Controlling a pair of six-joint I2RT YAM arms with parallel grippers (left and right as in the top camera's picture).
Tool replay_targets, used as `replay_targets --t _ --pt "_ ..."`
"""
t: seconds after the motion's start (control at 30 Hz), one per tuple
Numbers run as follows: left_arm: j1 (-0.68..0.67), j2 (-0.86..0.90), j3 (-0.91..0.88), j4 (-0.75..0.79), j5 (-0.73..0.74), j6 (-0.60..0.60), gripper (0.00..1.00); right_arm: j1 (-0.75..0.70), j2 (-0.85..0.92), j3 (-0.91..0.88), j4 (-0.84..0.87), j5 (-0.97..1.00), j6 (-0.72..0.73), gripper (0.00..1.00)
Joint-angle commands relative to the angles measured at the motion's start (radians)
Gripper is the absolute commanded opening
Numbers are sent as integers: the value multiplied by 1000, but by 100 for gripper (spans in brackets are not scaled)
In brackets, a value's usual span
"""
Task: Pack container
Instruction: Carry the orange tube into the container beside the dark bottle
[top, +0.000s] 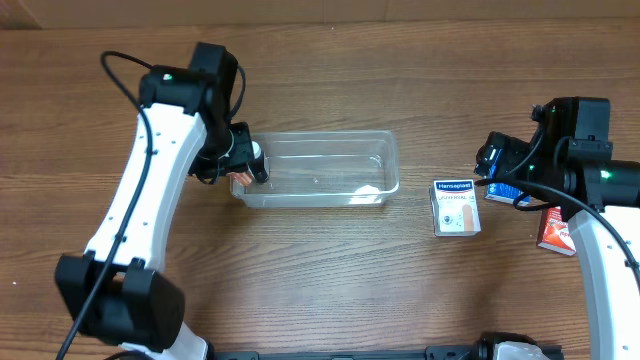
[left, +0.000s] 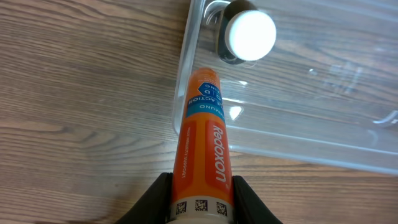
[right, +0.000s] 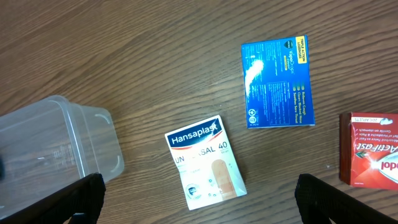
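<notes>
The near container corner beside the white cap is empty, so next my left gripper will go down, moving to the right in the overhead view, and let go of the tube (left: 202, 143) there.
The clear plastic container (top: 392, 165) sits at the table's middle. My left gripper (top: 246, 172) is at its left end, shut on an orange Redoxon tube (left: 202, 143). The tube's far end reaches over the container's left rim (left: 184, 93), as the left wrist view (left: 202, 190) shows. A white round cap (left: 250, 34) stands inside the container's corner. My right gripper (top: 492, 165) is open and empty, hovering above a white Hansaplast box (right: 202, 165) that lies between its fingers (right: 199, 193) in the right wrist view.
The Hansaplast box (top: 456, 207) lies right of the container. A blue box (right: 277, 81) lies beyond it, partly under the right arm in the overhead view (top: 503, 192). A red box (top: 556, 232) is at the far right, also in the right wrist view (right: 373, 149).
</notes>
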Motion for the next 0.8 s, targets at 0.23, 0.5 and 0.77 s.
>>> replay_targets --t 0.23,0.5,0.77 --pt "-45 174 9 16 -1 -23 4 -3 -5 27 5 -10 5 100" --pt "-51 245 9 17 -1 -21 49 -3 -5 27 5 -10 5 100" --pt "-51 201 93 -24 -10 33 67 -3 -5 27 5 -10 5 100"
